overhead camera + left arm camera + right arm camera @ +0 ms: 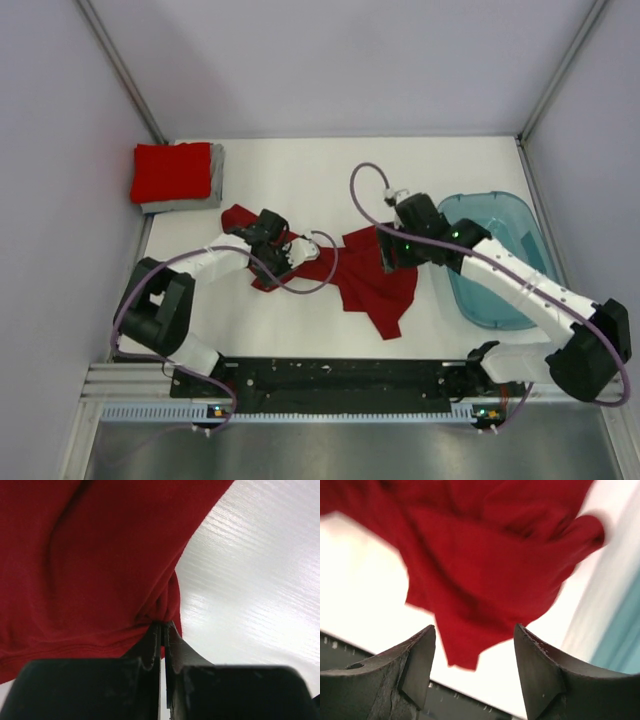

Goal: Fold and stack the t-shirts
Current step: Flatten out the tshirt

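I should next move my right gripper back and down onto the shirt's near tip point(389, 328) point(462, 659).
A dark red t-shirt point(370, 285) lies crumpled and unfolded across the middle of the white table. My left gripper point(283, 250) is shut on a pinch of its cloth at the shirt's left part; in the left wrist view the cloth point(100, 565) bunches between the closed fingertips point(163, 626). My right gripper point(388, 250) is open and empty just above the shirt's right side; the shirt point(490, 570) shows beyond the spread fingers point(422, 652). A folded brighter red t-shirt point(172, 171) lies on a folded grey t-shirt point(190, 203) at the far left corner.
A translucent teal plastic tub point(500, 262) stands at the right of the table, under the right arm. Grey walls enclose the table at left, back and right. A black rail point(330, 375) runs along the near edge.
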